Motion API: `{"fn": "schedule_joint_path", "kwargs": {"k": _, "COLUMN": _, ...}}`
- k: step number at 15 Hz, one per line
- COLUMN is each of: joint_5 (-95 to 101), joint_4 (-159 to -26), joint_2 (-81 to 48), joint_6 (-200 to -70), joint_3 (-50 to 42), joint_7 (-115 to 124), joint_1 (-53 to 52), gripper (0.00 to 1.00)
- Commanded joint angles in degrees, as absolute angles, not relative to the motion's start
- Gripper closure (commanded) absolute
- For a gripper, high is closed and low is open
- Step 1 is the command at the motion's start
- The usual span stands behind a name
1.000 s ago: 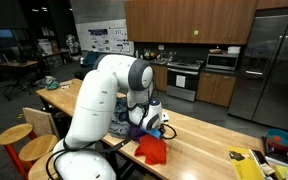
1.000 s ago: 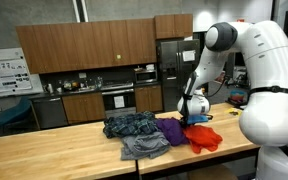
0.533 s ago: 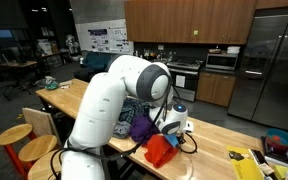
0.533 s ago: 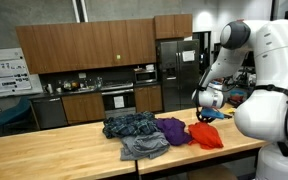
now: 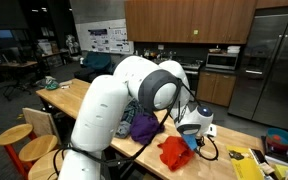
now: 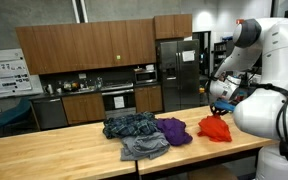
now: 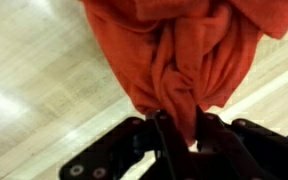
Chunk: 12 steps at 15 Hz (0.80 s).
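The gripper rises a little above the cloth's spread part next and releases the bunched fold, as the red-orange cloth [image 7: 184, 50] already lies clear of the purple garment.
My gripper [image 7: 182, 128] is shut on a bunched fold of a red-orange cloth [image 7: 184, 50], which hangs from the jaws over the light wooden table [image 7: 34, 80]. In both exterior views the red cloth [image 5: 174, 151] [image 6: 216, 128] is dragged out along the table, apart from the other clothes, with the gripper [image 5: 193, 134] [image 6: 222, 108] at its upper edge. A purple garment [image 6: 174, 130] [image 5: 142, 127], a blue plaid one [image 6: 131, 124] and a grey one [image 6: 144, 147] lie in a group on the table.
The table's front edge [image 6: 184, 158] runs close below the clothes. Yellow items [image 5: 246, 162] and a bin [image 5: 281, 146] lie at the table's far end. Wooden stools [image 5: 24, 145] stand beside the robot's base. Kitchen cabinets and a fridge [image 6: 170, 70] stand behind.
The arm has swung along the table, pulling the red cloth away from the purple garment and the rest of the pile. The jaws have stayed shut on it.
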<state>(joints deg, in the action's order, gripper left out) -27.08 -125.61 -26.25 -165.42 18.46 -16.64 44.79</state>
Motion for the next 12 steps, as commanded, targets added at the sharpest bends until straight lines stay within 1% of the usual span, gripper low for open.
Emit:
{"fn": "schedule_joint_path", "kwargs": {"k": 1, "joint_5": -31.11, "joint_4": -123.38, "joint_2": -25.96, "joint_6": -164.35, "joint_3": 20.39, "joint_7": -20.33, "joint_1": 44.62, "gripper": 0.95}}
{"fn": "schedule_joint_path", "kwargs": {"k": 7, "joint_5": -32.49, "joint_4": -119.91, "joint_2": -26.64, "joint_6": -163.90, "joint_3": 19.11, "joint_7": -19.29, "joint_1": 41.77, "gripper": 0.95}}
{"fn": "schedule_joint_path", "kwargs": {"k": 12, "joint_5": -32.09, "joint_4": -116.57, "joint_2": -27.16, "joint_6": -163.26, "joint_3": 16.22, "joint_7": -16.83, "joint_1": 38.85, "gripper": 0.95}}
